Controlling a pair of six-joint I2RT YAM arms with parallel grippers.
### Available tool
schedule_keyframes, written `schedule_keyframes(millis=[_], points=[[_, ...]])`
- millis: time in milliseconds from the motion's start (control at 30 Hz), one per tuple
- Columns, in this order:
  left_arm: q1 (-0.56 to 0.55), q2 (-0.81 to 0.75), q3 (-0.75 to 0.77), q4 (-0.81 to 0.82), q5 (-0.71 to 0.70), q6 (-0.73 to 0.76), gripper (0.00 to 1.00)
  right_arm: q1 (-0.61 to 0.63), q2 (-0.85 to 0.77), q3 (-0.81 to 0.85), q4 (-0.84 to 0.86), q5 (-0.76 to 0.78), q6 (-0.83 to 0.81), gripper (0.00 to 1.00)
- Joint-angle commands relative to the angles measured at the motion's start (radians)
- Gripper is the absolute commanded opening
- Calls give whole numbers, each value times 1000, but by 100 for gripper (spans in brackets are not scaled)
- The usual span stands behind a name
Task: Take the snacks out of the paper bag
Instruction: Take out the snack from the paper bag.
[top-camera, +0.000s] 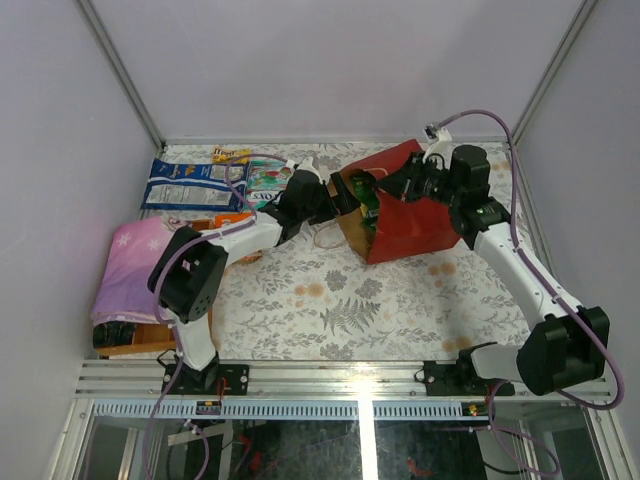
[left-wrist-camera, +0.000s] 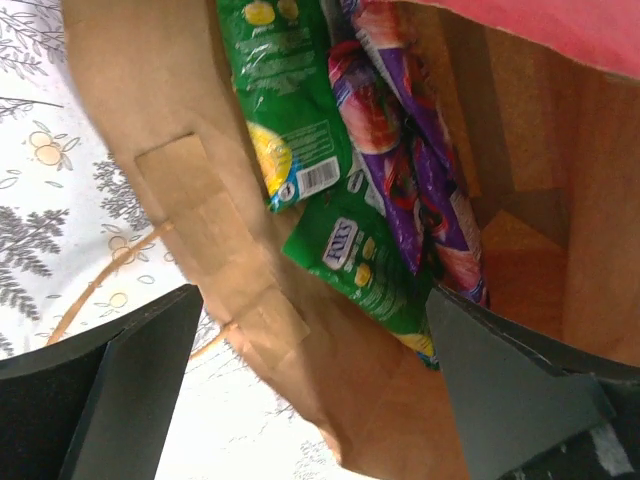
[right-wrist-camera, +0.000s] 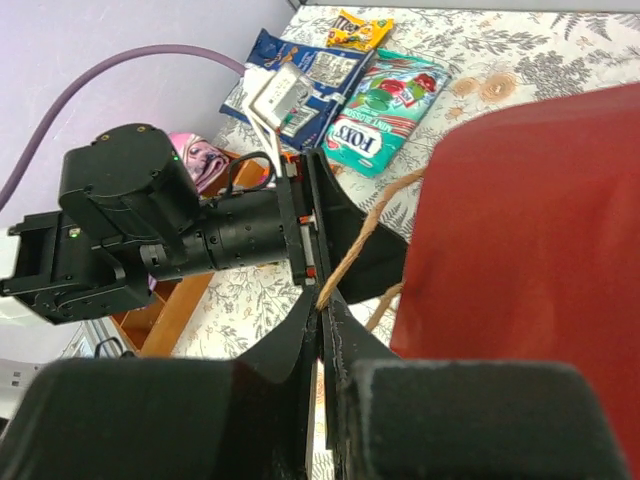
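Observation:
The barcode-marked green packet lies uncovered inside the bag's opening, so my left gripper turns next and reaches past the bag's brown edge (left-wrist-camera: 250, 270) onto the packet's edge (left-wrist-camera: 297, 178).
The red paper bag (top-camera: 415, 215) lies on its side with its mouth to the left. In the left wrist view its brown lip (left-wrist-camera: 250, 270) sits between my open left gripper's (left-wrist-camera: 312, 300) fingers. Inside lie two green FOX'S packets (left-wrist-camera: 290, 110) and a purple packet (left-wrist-camera: 420, 190). In the top view my left gripper (top-camera: 335, 200) is at the bag's mouth. My right gripper (right-wrist-camera: 325, 305) is shut on the bag's twine handle (right-wrist-camera: 370, 225), above the bag's top edge (top-camera: 392, 183). A teal FOX'S packet (right-wrist-camera: 385, 110), blue-and-white packs (right-wrist-camera: 290, 75) and a yellow packet (right-wrist-camera: 360, 30) lie on the table.
The taken-out packets lie at the back left (top-camera: 200, 183). A pink folded cloth (top-camera: 135, 265) rests on a wooden tray (top-camera: 130, 345) at the left edge. The flowered tablecloth (top-camera: 380, 310) spreads in front of the bag. Enclosure walls stand on three sides.

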Motion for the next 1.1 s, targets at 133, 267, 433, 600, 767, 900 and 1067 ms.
schedule_keyframes(millis=[133, 267, 433, 600, 767, 900, 1067], points=[[0, 110, -27, 283, 1, -241, 83, -71, -40, -64, 64, 17, 47, 0], [-4, 221, 10, 348, -57, -296, 80, -75, -32, -71, 114, -15, 89, 0], [1, 340, 67, 402, -141, -305, 75, -75, -34, -63, 141, -33, 108, 0], [2, 443, 181, 373, -117, -338, 73, -75, -39, -57, 135, -37, 103, 0], [7, 542, 274, 350, -114, -381, 69, -74, -50, -64, 136, -41, 102, 0], [9, 593, 317, 353, -108, -412, 63, -75, -49, -68, 149, -54, 110, 0], [11, 604, 332, 383, -104, -418, 51, -74, -33, -74, 183, -73, 134, 0]])
